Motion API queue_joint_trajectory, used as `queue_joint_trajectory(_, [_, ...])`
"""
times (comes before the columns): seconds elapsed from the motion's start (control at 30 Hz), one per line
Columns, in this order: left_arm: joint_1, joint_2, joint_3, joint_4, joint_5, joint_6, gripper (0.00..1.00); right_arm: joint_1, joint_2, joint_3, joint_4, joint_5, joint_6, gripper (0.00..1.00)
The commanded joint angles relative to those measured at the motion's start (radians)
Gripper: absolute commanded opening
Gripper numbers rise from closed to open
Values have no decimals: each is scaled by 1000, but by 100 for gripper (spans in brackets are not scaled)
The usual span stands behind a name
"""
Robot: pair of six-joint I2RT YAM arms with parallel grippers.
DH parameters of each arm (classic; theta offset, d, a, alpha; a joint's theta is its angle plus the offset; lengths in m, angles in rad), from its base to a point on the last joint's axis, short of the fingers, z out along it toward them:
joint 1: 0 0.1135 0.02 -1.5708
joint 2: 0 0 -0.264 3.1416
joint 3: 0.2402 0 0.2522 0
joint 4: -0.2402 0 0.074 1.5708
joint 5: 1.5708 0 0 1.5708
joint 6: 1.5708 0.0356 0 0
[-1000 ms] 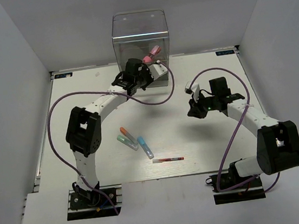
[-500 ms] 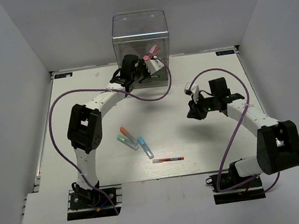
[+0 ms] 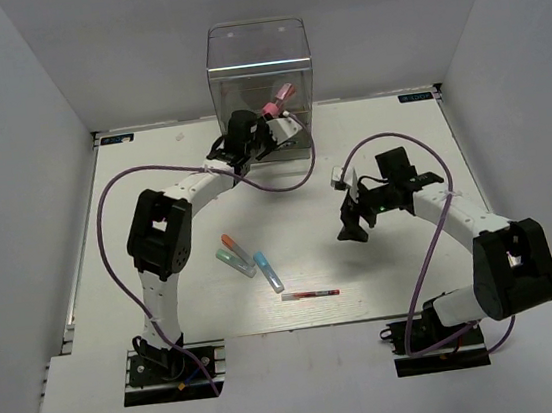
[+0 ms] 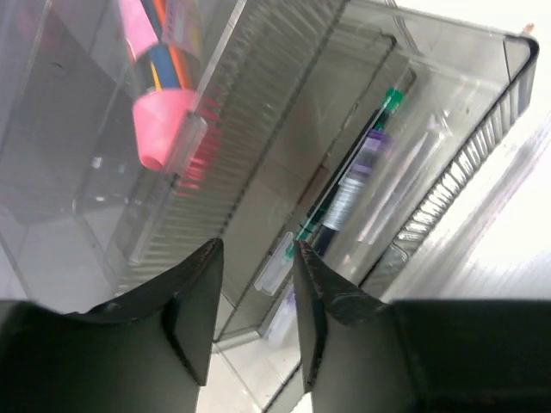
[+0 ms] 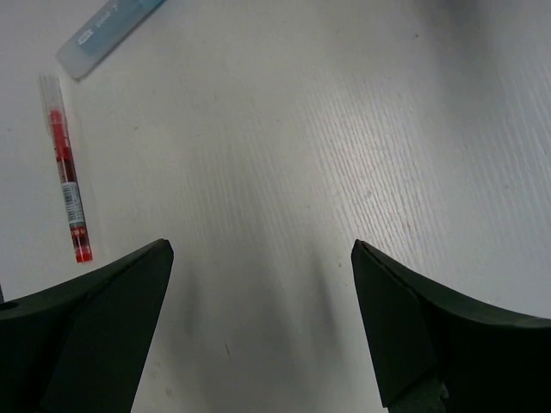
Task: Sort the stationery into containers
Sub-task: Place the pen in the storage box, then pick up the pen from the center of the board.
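The right gripper moves back and to the left in the top view, down onto the red pen's middle (image 3: 313,294) (image 5: 65,161) next, where bare table leaves both fingers room.
The containers are drawers of a tall transparent box (image 3: 258,63) at the back. My left gripper (image 3: 269,133) is at its pulled-out drawer (image 4: 448,129), jaws a little apart, open (image 4: 255,249), with the green pen's clear cap (image 4: 275,262) just beyond the tips. A dark green pen (image 4: 349,194) lies in that drawer. The chunky pink piece (image 4: 155,120) sticks out of the drawer above (image 3: 280,99). Orange (image 3: 228,243), teal (image 3: 230,260) and blue (image 3: 267,269) markers and a red pen (image 3: 310,294) lie on the table. My right gripper (image 3: 350,221) hangs wide open (image 5: 263,258) over bare table right of them.
The white table (image 3: 400,151) ends at grey walls on three sides. Purple cables (image 3: 105,207) loop beside each arm. In the right wrist view the red pen (image 5: 67,172) and blue marker (image 5: 108,34) lie left of the jaws.
My left gripper went from shut to open at the drawer front. The right gripper opened wide and moved left and nearer, toward the pens on the table.
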Motion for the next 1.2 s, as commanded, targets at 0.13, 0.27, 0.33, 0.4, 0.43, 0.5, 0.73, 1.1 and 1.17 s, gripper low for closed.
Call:
queue_joint_trajectory(0.13, [6, -164, -65, 53, -37, -52, 56, 85, 18, 38, -57, -113, -92, 90])
queue_joint_trajectory(0.27, [-17, -262, -87, 38, -88, -173, 73, 172, 13, 13, -74, -120, -155, 87])
queue_joint_trajectory(0.33, [-17, -320, -87, -20, -97, -269, 81, 223, 12, -4, -69, -95, -171, 84])
queue_joint_trajectory(0.4, [-17, -361, -74, -123, -97, -446, 87, 293, 15, -30, -39, -63, -158, 80])
queue_joint_trajectory(0.43, [-6, -382, -83, -158, -97, -507, 88, 309, 13, -34, -30, -35, -148, 80])
queue_joint_trajectory(0.5, [3, -453, -181, -236, -97, -694, 91, 370, 19, -54, 7, 14, -108, 76])
queue_joint_trajectory(0.73, [3, -726, -640, -208, -158, -1174, 91, 522, 71, -80, 111, 179, -4, 70])
queue_joint_trajectory(1.1, [3, -1114, -950, -268, -345, -1563, 92, 652, 88, -133, 176, 301, 53, 59])
queue_joint_trajectory(1.17, [3, -1152, -962, -301, -373, -1594, 92, 668, 84, -148, 178, 316, 56, 58])
